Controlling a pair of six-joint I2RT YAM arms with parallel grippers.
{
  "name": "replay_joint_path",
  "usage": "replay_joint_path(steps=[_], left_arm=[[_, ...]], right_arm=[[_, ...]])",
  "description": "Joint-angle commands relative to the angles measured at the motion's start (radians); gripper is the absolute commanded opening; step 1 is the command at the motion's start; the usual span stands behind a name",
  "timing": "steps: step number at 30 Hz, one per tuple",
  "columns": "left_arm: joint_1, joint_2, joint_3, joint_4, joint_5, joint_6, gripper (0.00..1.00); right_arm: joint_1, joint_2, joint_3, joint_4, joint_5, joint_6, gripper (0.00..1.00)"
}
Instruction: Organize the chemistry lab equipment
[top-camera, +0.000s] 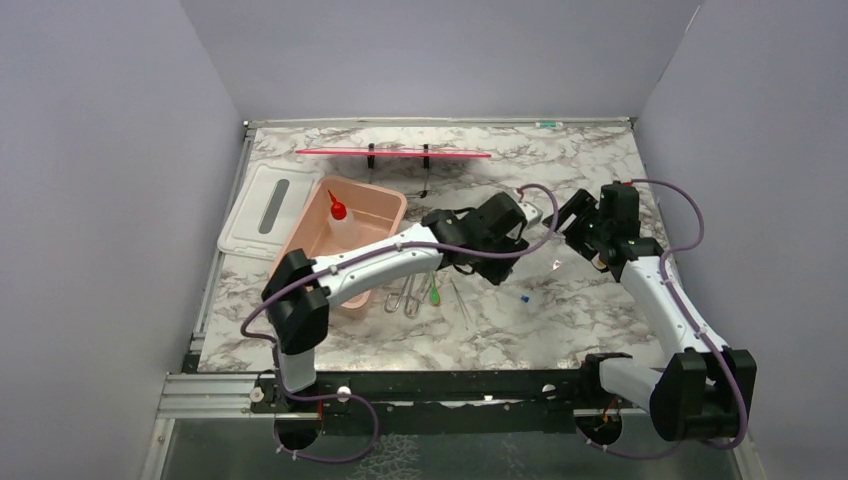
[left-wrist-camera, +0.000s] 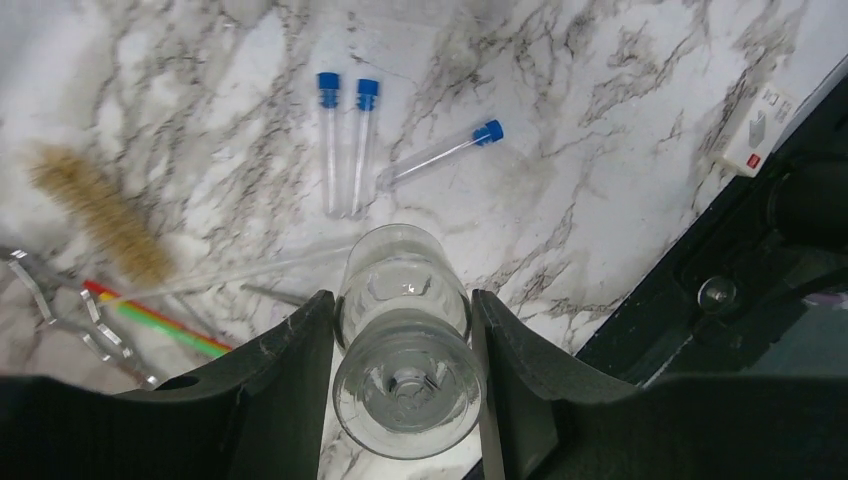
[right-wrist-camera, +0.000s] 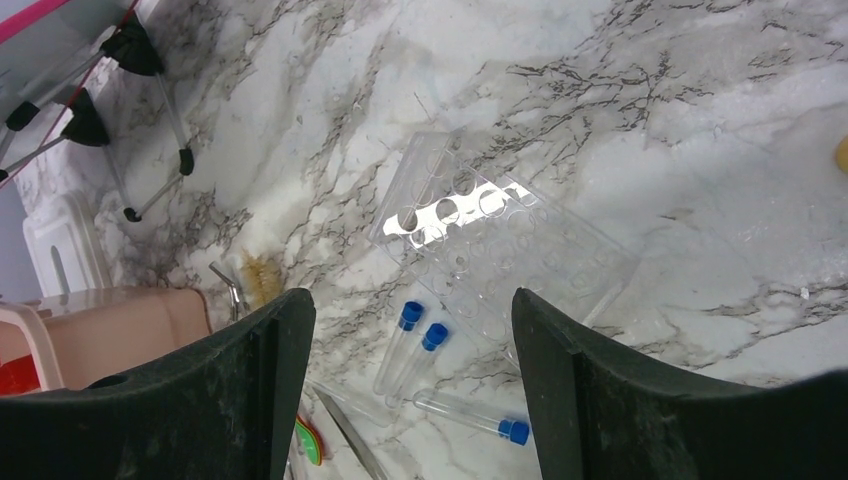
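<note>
I will next move my left gripper across to the left in the top view. Then I will lower the vial and let go of it on the pink tub's bare bottom, next to the squeeze bottle (top-camera: 338, 210).
A clear glass vial (left-wrist-camera: 405, 345) sits between the black fingers of my left gripper (left-wrist-camera: 402, 300), which is shut on it, its round end towards the camera, above the marble table. Beyond it lie three blue-capped tubes (left-wrist-camera: 345, 140), a small brush (left-wrist-camera: 100, 215), the metal tongs (left-wrist-camera: 50, 300) and the green-handled tool (left-wrist-camera: 165, 325). My right gripper (right-wrist-camera: 410, 305) hangs open over the tubes (right-wrist-camera: 410, 340) with nothing in it. In the top view the left gripper (top-camera: 536, 216) and right gripper (top-camera: 572, 212) are close together right of centre. The squeeze bottle (top-camera: 338, 210) with its red nozzle stands in the pink tub.
The pink tub (top-camera: 375, 200) stands at left under the left arm, with a white lid (top-camera: 262, 210) beside it. A clear tube rack (right-wrist-camera: 490, 250) lies flat by the tubes. A pink strip on black stands (top-camera: 395, 153) runs along the back.
</note>
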Motion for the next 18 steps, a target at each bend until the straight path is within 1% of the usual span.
replay_joint_path(steps=[1,5,10,15,18], left_arm=[[0.099,-0.164,0.051,-0.074,-0.062,-0.031,0.41],[0.176,-0.265,0.055,-0.126,-0.144,-0.039,0.41],[0.336,-0.389,0.010,-0.176,-0.238,-0.024,0.40],[0.504,-0.466,-0.063,-0.209,-0.255,-0.002,0.40],[0.594,-0.509,-0.149,-0.212,-0.271,-0.002,0.40]], right_arm=[[-0.005,-0.024,-0.021,0.019,-0.019,-0.011,0.77],[-0.005,-0.013,-0.025,0.027,-0.039,-0.013,0.76],[-0.005,-0.006,-0.030,0.039,-0.060,-0.022,0.76],[-0.005,0.010,-0.031,0.063,-0.090,-0.010,0.76],[-0.005,0.023,-0.029,0.075,-0.109,-0.008,0.76]])
